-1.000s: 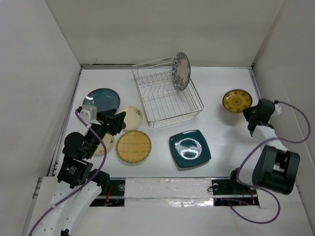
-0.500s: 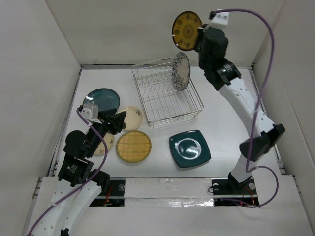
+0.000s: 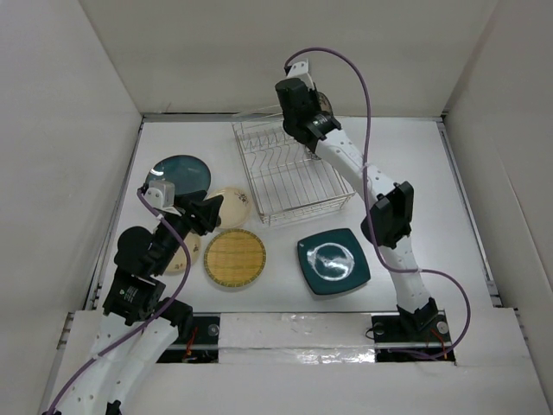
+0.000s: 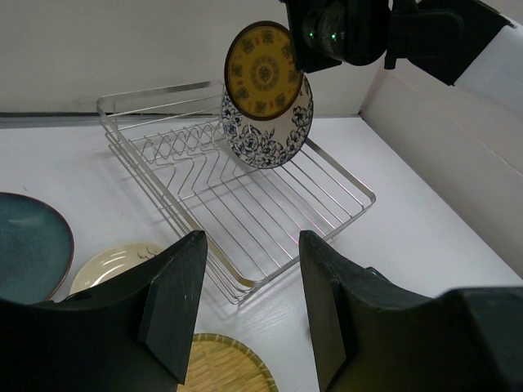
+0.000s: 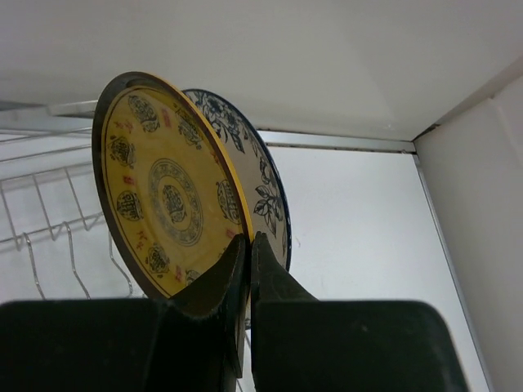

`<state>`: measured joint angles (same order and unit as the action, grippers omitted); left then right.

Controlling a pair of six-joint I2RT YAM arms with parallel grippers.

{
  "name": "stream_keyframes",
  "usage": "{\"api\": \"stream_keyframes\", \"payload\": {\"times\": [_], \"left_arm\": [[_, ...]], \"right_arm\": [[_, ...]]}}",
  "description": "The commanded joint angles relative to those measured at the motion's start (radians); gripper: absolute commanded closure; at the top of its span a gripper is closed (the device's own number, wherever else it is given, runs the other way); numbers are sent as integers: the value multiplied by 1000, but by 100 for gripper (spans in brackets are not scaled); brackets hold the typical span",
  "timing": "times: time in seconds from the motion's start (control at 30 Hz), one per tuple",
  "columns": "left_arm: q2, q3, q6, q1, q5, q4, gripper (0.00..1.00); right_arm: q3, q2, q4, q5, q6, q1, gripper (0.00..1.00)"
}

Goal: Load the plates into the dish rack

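I should lower the small yellow-brown patterned plate between the empty slot wires (image 3: 295,153) (image 5: 121,263) with my right gripper next. The plate is still hanging above them, beside the blue-and-white plate.
My right gripper (image 5: 249,241) is shut on the rim of the small yellow-brown patterned plate (image 5: 163,196) and holds it upright over the far end of the dish rack (image 3: 294,177). It is just in front of the blue-and-white plate (image 5: 261,184) standing in the rack. Both plates show in the left wrist view, yellow (image 4: 263,69) and blue-and-white (image 4: 278,135). In the top view the right gripper (image 3: 304,111) hides them. My left gripper (image 3: 207,212) is open and empty, above the cream plate (image 3: 232,206). The round teal plate (image 3: 181,173), woven plate (image 3: 234,257) and square teal plate (image 3: 333,261) lie flat.
A second cream plate (image 3: 186,255) lies partly under my left arm. White walls close the table at the back and both sides. The rack's slot wires (image 4: 188,155) left of the standing plate hold nothing.
My right arm has swung down and left from high at the back, bringing the yellow plate over the rack beside the blue-and-white plate. The left arm has not moved.
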<state>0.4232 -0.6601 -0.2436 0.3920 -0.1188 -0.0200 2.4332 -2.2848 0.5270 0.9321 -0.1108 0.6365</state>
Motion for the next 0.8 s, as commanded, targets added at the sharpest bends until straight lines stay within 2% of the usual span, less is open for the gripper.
{"api": "stream_keyframes", "payload": {"times": [0.0,0.23,0.77], "left_arm": [[5,10,3,5,1,40,54],[15,10,3,5,-1,40,54],[34,10,3,5,2,40,54]], "right_arm": [[49,18,-39,65,-20,-1,100],[-35,-15,-74,85,-7,-11,100],[-91,-93,-120,82,-41,-29,100]]}}
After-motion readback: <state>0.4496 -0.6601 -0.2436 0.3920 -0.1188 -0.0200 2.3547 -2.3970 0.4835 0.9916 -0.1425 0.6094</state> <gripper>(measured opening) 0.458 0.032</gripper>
